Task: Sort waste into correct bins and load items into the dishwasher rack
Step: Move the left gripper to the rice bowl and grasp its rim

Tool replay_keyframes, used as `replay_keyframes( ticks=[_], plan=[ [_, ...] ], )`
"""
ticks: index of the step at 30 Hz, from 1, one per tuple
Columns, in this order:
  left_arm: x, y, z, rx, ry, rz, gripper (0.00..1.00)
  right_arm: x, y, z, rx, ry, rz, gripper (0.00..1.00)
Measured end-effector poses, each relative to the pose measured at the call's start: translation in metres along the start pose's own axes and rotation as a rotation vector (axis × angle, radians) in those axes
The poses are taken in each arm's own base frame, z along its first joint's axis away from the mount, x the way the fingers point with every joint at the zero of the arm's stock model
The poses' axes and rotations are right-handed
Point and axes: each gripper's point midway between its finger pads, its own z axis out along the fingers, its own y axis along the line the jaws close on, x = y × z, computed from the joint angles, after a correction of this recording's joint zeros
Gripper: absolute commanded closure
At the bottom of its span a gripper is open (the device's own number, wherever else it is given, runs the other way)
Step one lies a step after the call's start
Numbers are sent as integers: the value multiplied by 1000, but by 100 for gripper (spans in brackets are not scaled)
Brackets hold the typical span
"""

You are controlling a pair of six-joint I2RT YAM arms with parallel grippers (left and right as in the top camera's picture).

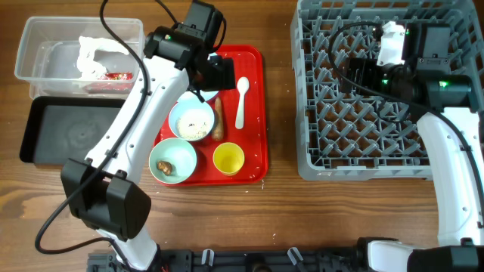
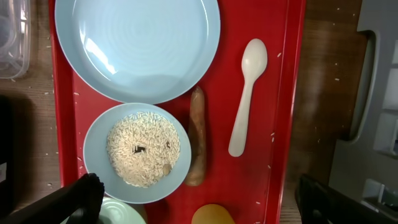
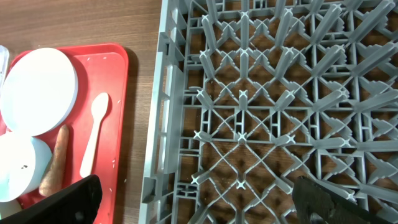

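My left gripper is above the light blue bowl and will go down next onto the light blue bowl's rim beside the sausage-like stick, because the loose rice leaves the light blue bowl's rim bare.
On the red serving tray stand a light blue bowl of loose rice, a pale teal bowl holding a small brown lump, a yellow cup, a white spoon and a sausage-like stick. The large pale plate lies at the tray's far end, hidden under my left arm in the overhead view. My left gripper hovers open and empty above the tray. My right gripper is open and empty over the grey dishwasher rack.
The clear tub at the back left holds crumpled tissue and a red wrapper. The black tray lies in front of it. Stray rice grains dot the red tray. Bare wood separates the tray from the rack.
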Motion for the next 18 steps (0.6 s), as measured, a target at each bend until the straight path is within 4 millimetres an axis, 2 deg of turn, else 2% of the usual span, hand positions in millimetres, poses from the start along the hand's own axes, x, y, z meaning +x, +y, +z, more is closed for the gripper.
replay_keyframes(
  ticks=[7,10,11,18],
  plan=[
    [-4,-15,-1,78,-10,83,0,0,0,0,0,0,0,0],
    [5,-14,3,75,32,107,6,2,0,0,0,9,2,0],
    [12,-11,9,62,72,112,10,3,0,0,1,12,3,0],
    [26,-8,65,17,164,39,34,2,0,0,0,10,2,0]
  ],
)
